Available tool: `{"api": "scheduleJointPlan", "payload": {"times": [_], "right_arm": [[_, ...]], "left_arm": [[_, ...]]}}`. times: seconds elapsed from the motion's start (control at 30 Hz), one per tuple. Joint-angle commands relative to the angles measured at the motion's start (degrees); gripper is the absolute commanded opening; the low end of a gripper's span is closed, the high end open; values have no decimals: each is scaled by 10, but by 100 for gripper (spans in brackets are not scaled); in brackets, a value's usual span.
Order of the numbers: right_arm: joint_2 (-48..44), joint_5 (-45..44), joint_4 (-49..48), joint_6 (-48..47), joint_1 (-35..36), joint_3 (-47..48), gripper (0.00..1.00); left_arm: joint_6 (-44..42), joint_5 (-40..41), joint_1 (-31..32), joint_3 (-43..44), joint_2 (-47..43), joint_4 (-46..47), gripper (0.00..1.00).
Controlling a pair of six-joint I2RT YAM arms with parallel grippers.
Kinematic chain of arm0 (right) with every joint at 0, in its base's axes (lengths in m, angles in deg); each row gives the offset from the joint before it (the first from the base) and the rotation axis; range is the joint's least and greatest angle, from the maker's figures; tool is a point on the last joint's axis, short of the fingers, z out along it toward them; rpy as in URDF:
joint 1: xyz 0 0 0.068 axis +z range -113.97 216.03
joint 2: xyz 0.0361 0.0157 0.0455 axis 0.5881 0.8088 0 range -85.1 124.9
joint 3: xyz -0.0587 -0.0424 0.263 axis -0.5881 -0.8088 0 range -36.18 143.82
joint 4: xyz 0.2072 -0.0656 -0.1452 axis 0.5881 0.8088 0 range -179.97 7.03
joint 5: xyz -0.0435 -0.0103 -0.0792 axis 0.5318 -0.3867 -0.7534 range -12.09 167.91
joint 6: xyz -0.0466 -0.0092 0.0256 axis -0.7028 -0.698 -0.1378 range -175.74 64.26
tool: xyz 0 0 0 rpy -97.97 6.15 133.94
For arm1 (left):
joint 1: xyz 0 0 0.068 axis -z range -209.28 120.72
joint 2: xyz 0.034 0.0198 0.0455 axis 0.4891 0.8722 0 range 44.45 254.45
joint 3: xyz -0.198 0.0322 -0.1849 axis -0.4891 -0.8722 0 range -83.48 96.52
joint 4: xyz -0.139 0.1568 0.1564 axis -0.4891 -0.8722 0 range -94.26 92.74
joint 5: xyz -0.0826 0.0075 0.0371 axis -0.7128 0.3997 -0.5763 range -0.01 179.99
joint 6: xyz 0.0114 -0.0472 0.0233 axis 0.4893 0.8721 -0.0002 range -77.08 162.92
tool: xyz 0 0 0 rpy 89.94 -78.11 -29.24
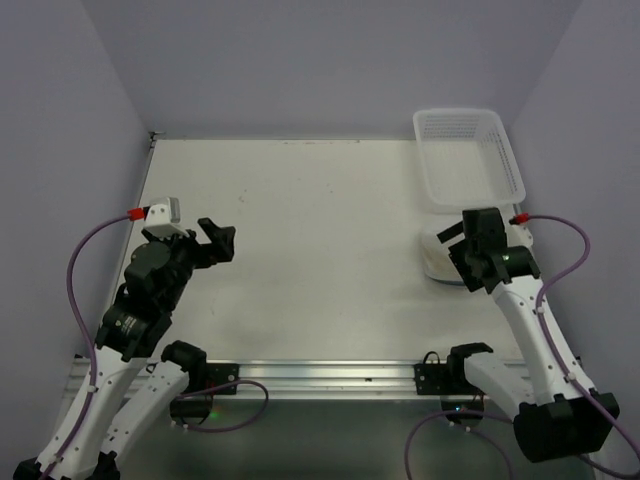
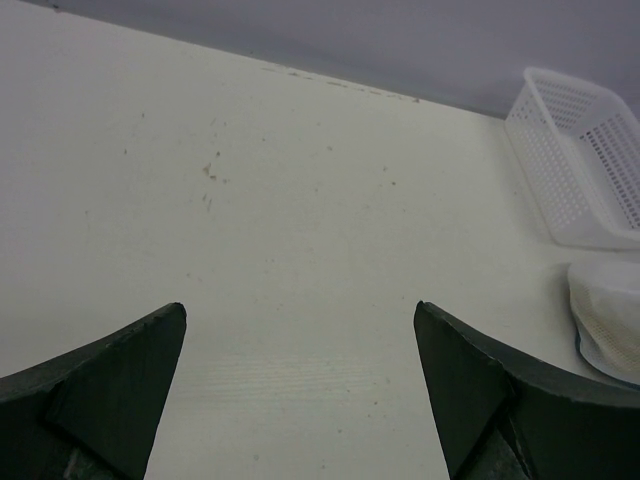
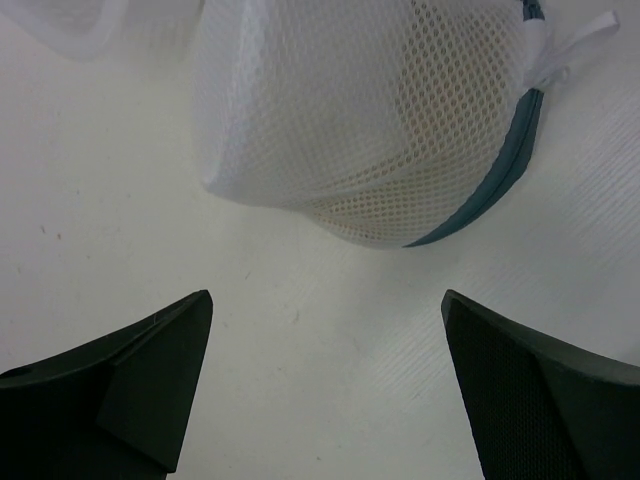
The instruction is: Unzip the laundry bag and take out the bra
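Observation:
The white mesh stands up at the mesh fold on the bag's basket side (image 3: 238, 160). My right gripper should move outward next and lower its open fingers onto it.
The laundry bag (image 3: 350, 100) is a round white mesh pouch with a dark teal rim, lying on the table close beyond my right gripper (image 3: 326, 296). A beige garment shows through its mesh; I cannot tell that it is the bra. A white pull tab (image 3: 578, 42) sticks out at its upper right. The right gripper is open and empty, its jaws just short of the bag. In the top view the right gripper (image 1: 462, 240) partly covers the bag (image 1: 437, 263). My left gripper (image 1: 220, 240) is open and empty over bare table at the left, and the bag shows far to its right (image 2: 612, 320).
A white plastic lattice basket (image 1: 455, 113) stands at the back right corner, just behind the bag; it also shows in the left wrist view (image 2: 575, 160). The white table (image 1: 320, 220) is walled at the back and both sides.

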Motion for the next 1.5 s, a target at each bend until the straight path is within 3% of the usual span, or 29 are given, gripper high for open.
{"api": "scheduleJointPlan", "payload": {"times": [0.0,0.37,0.47,0.67,0.7,0.77,0.8,0.83,1.0,1.17,1.27,1.3,1.47], "right_arm": [[40,-50,-25,37,-31,52,99],[220,-50,-32,13,-94,144,98],[252,-45,-38,0,-94,154,89],[264,-15,-78,-81,-94,125,45],[261,-5,-91,-97,-94,117,31],[250,35,-105,-140,-93,94,15],[244,48,-114,-154,-87,87,2],[229,63,-118,-164,-80,74,0],[201,87,-132,-255,30,74,0],[221,14,-123,-361,147,144,0],[265,-113,-114,-423,225,196,0],[299,-194,-106,-438,242,211,0],[425,-380,-67,-494,320,294,0]], "left_arm": [[15,-27,4,-2,0,16,100],[20,-37,3,0,2,8,100],[20,-37,4,-3,-2,5,100],[18,-36,4,-8,-3,4,100],[18,-37,4,-9,-2,5,100],[17,-42,4,-9,5,9,100],[16,-44,4,-8,7,10,100],[15,-49,4,-8,12,12,100],[14,-58,4,-7,28,24,100],[18,-72,4,-6,55,34,100],[25,-79,4,-2,70,28,100],[25,-80,4,-1,72,24,100],[39,-64,4,-1,69,-1,100]]}}
